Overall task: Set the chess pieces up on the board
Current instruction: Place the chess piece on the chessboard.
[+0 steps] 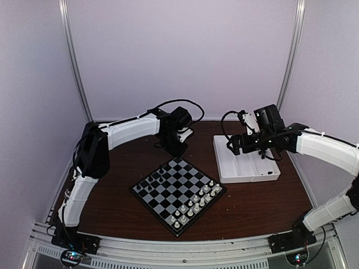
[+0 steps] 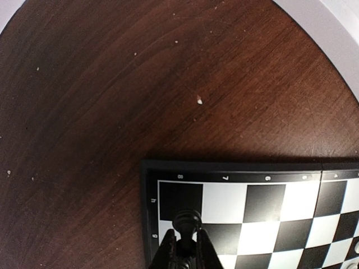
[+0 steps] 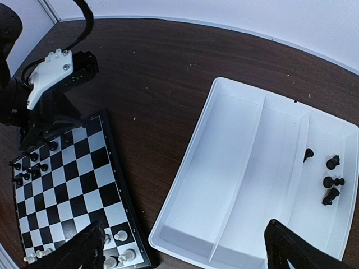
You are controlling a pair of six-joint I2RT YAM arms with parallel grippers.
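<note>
The left gripper moves down onto the middle of the dark square at the board's far corner (image 1: 178,160) (image 2: 180,200) next. It releases the black chess piece there, because that square stands empty.
The board (image 1: 171,190) lies turned like a diamond in the middle of the table. Several black chess pieces (image 1: 154,179) stand along its far-left side. My left gripper (image 2: 187,241) is shut on one black chess piece (image 2: 188,219), held just above the board's (image 2: 263,204) corner squares. In the top view that gripper (image 1: 175,147) hangs over the board's far corner. My right gripper (image 3: 185,244) stands wide open and empty above the white tray (image 3: 235,145). Several black chess pieces (image 3: 331,180) lie in the tray's rightmost compartment.
White chessmen (image 1: 199,199) fill the board's near-right rows and show in the right wrist view as white chessmen (image 3: 118,235). The tray (image 1: 247,171) sits right of the board. Pale enclosure walls close in the brown table (image 1: 112,162) on three sides.
</note>
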